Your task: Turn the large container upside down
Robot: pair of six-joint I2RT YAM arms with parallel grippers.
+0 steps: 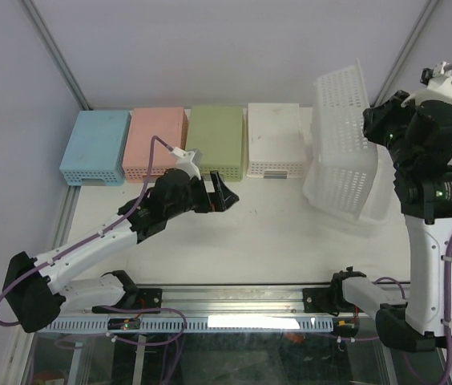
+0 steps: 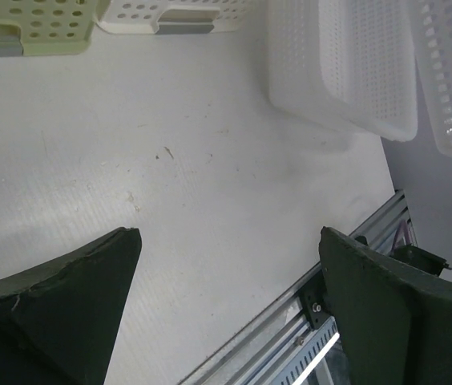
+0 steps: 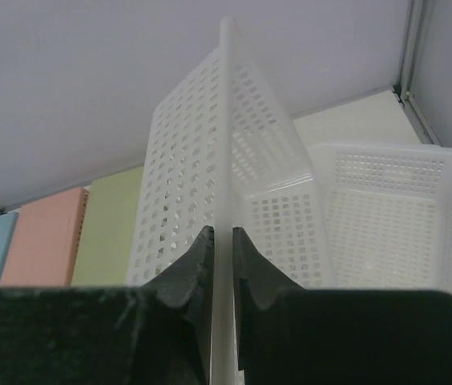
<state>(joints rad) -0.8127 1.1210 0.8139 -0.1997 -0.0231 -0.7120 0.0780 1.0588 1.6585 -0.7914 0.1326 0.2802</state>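
The bare tabletop is open in front of the green basket, so I need to swing my right gripper to the left in the top view next, turning and lowering it to release.
The large container (image 1: 340, 136) is a white perforated basket at the right of the table, tipped up steeply and held up in the air. My right gripper (image 1: 376, 122) is shut on its thin rim; in the right wrist view the fingertips (image 3: 203, 245) pinch that edge, gripper (image 3: 223, 234), and the holed walls (image 3: 186, 184) rise on both sides. My left gripper (image 1: 224, 195) hangs open over the middle of the table, apart from the container, with only bare tabletop between its fingers (image 2: 228, 233).
Small upturned baskets line the back: blue (image 1: 94, 146), pink (image 1: 155, 143), green (image 1: 215, 140), white (image 1: 274, 138). Another white basket (image 3: 394, 216) lies just right of the held one. A metal rail (image 1: 234, 298) runs along the near edge.
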